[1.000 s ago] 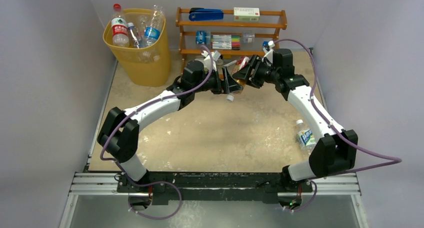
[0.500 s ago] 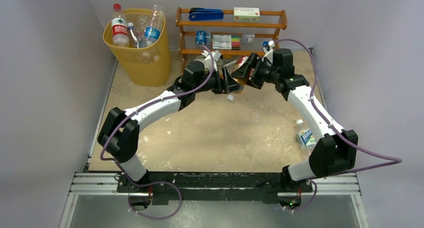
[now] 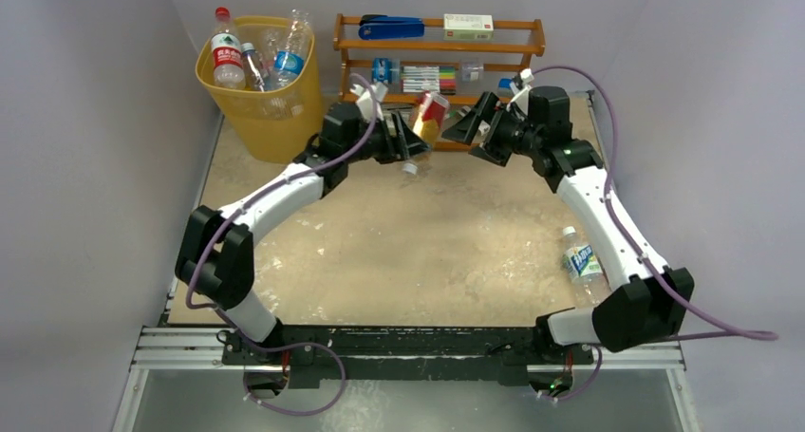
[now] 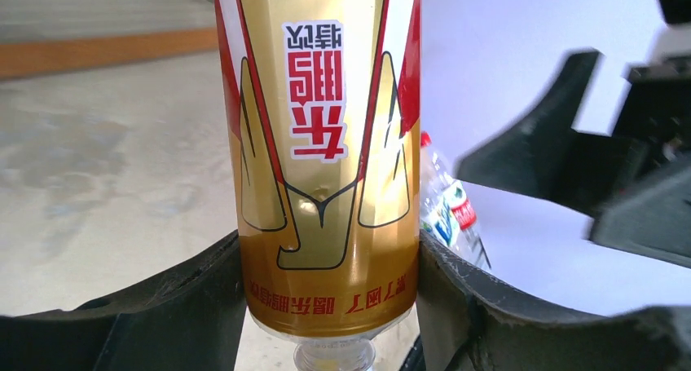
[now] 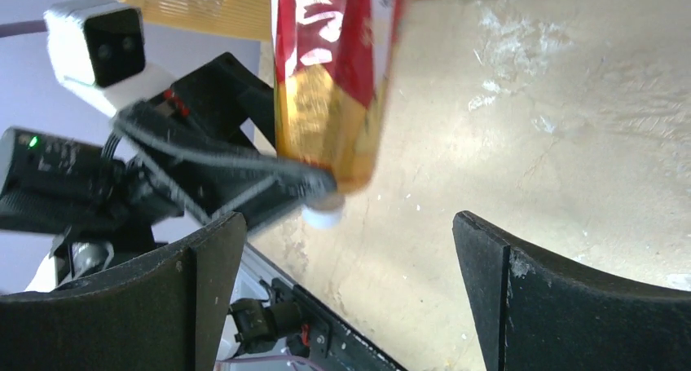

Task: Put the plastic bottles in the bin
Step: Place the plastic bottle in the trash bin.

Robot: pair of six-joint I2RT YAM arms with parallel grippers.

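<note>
The bottle rises in my left gripper next, then travels away from my base over the yellow bin (image 3: 258, 128), between the red-labelled and blue-labelled bottles (image 3: 228, 57).
A gold-and-red labelled plastic bottle (image 3: 429, 115) hangs cap down over the back of the table, in front of the shelf. My left gripper (image 3: 410, 140) is shut on its lower body near the white cap (image 5: 323, 217). In the left wrist view the bottle (image 4: 326, 143) fills the gap between both fingers (image 4: 456, 306). My right gripper (image 3: 472, 126) stands open just right of it, and nothing lies between its fingers (image 5: 195, 306). The yellow bin (image 3: 258, 128) at the back left holds several bottles (image 3: 228, 57). Another clear bottle (image 3: 580, 261) lies by the right arm.
A brown wooden shelf rack (image 3: 439, 47) with a blue stapler, pens and a white box stands at the back, right of the bin. Grey walls close in the left and right sides. The right arm's links (image 4: 587, 167) loom close to the held bottle.
My right gripper has opened wide, let go of the gold bottle and drawn back to the right. The left arm, shut on the bottle, has carried it left and back, towards the bin.
</note>
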